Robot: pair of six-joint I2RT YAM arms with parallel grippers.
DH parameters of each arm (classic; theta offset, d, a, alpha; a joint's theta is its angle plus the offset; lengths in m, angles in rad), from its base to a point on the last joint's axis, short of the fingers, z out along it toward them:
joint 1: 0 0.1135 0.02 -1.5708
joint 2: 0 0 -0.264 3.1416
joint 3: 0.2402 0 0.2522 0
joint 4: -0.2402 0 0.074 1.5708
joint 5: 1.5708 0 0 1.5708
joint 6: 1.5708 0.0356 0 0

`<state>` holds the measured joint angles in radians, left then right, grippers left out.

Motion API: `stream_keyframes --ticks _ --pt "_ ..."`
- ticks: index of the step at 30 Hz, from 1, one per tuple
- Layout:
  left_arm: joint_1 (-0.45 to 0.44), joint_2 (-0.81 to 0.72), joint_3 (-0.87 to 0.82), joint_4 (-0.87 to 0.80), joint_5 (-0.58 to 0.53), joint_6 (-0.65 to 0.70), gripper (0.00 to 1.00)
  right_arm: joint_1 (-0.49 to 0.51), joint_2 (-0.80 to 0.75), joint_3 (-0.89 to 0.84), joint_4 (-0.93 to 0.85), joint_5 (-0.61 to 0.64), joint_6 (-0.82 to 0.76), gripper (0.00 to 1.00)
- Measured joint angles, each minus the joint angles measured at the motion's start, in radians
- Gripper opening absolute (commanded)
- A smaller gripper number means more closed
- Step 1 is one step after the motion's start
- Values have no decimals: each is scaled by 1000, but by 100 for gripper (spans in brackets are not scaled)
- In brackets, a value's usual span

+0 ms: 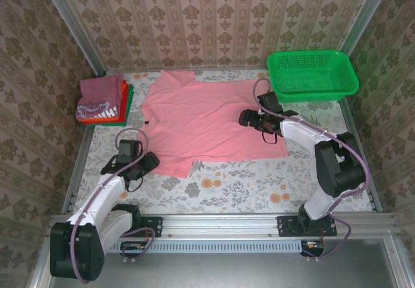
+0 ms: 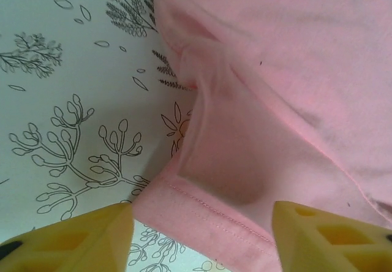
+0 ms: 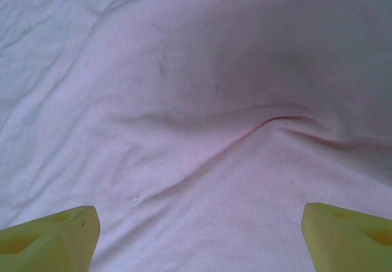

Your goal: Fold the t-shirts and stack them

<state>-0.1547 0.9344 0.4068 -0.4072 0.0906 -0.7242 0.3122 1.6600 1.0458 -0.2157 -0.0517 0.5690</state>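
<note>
The hem's near corner on the basket side lies below and back of my right gripper at mid-cloth, so the gripper draws back and down to it next.
A salmon-pink t-shirt lies spread flat in the middle of the table. My left gripper sits low at its near-left corner. In the left wrist view the yellow jaws of this gripper stand apart on either side of the stitched hem, which is slightly lifted. My right gripper hovers over the shirt's right side. Its jaws are wide apart just above the wrinkled pink cloth and hold nothing. Folded t-shirts are stacked at the back left, a maroon one with white print on top of red-orange and green.
A green plastic mesh basket stands at the back right, close behind my right arm. The floral tablecloth shows bare along the near edge. Patterned walls and metal rails close in the table on three sides.
</note>
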Motion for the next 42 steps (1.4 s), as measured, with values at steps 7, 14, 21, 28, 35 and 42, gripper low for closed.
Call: stream_keyframes --ticks 7,14,21,28,35,42 --pt "34 59 0 71 33 -9 44 0 0 -1 0 -3 0 86" --pt "52 91 0 116 57 -12 22 0 0 -14 0 -4 4 87" --pt "52 94 0 126 71 -16 0 0 -34 -52 -3 10 15 85" --pt "52 93 0 123 71 -17 0 -20 -203 -147 -78 103 87 82" --pt "51 92 1 119 71 -18 0 -162 -377 -317 -194 150 224 65" --pt "51 108 9 121 71 -17 0 -181 -349 -364 -235 139 271 46"
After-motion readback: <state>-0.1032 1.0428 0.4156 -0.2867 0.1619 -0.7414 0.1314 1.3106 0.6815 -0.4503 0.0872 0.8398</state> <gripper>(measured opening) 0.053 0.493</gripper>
